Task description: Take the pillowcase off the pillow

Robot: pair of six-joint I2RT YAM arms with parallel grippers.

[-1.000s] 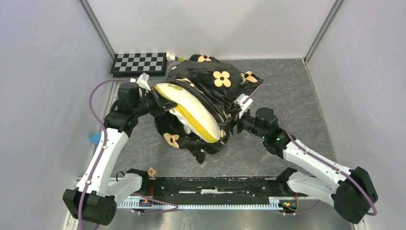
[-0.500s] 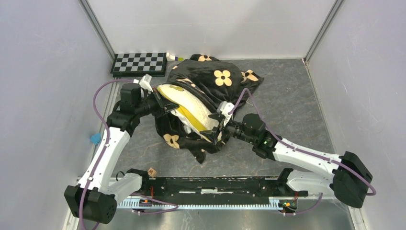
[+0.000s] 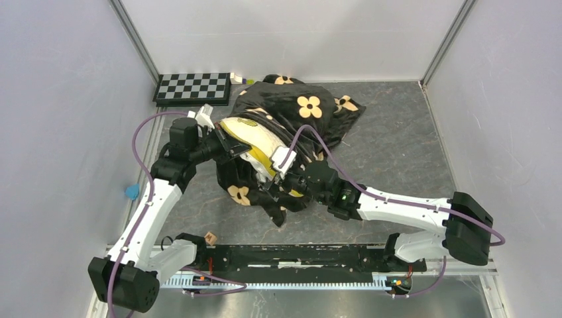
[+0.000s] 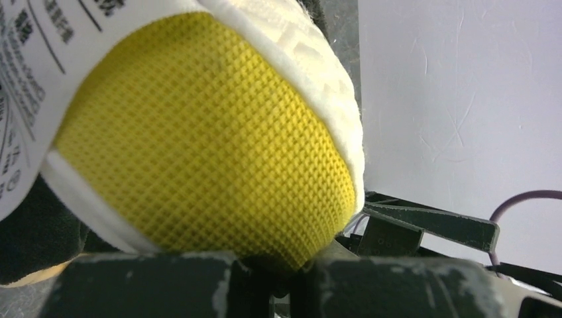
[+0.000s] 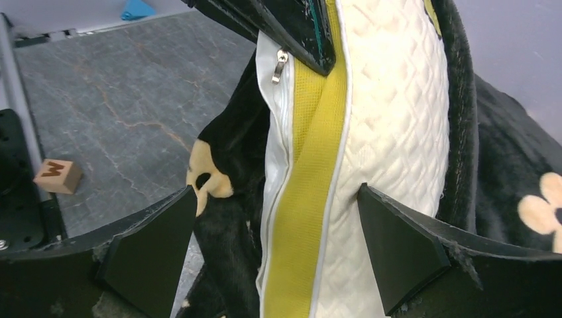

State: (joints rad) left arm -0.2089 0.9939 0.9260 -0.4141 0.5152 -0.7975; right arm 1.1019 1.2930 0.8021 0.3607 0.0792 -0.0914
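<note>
My left gripper goes to the right in the top view next. It lowers the pillow's end toward the black pillowcase [image 3: 298, 112] and releases it, since that end is bare.
The black pillowcase [image 3: 298, 112] with tan flowers lies bunched at the table's middle back. The cream quilted pillow [image 3: 255, 136] with its yellow side band sticks out of it toward the left front. My left gripper [image 3: 228, 142] is shut on the pillow's exposed end; the left wrist view shows yellow mesh [image 4: 199, 132] pinched between the jaws [image 4: 291, 281]. My right gripper [image 3: 273, 180] is open. In the right wrist view [image 5: 278, 245] its fingers straddle the yellow band [image 5: 311, 165] and the cream face [image 5: 391, 119] without closing, with black pillowcase [image 5: 225, 152] beside the band.
A black-and-white checkerboard [image 3: 192, 87] lies at the back left. A small wooden block [image 3: 211, 237] sits near the front rail [image 3: 291, 255], and a blue object [image 3: 132, 192] lies by the left wall. Walls enclose the table on three sides.
My right arm swung left from the pillowcase's right side, and its open gripper now sits round the pillow's near yellow edge. My left gripper kept its hold.
</note>
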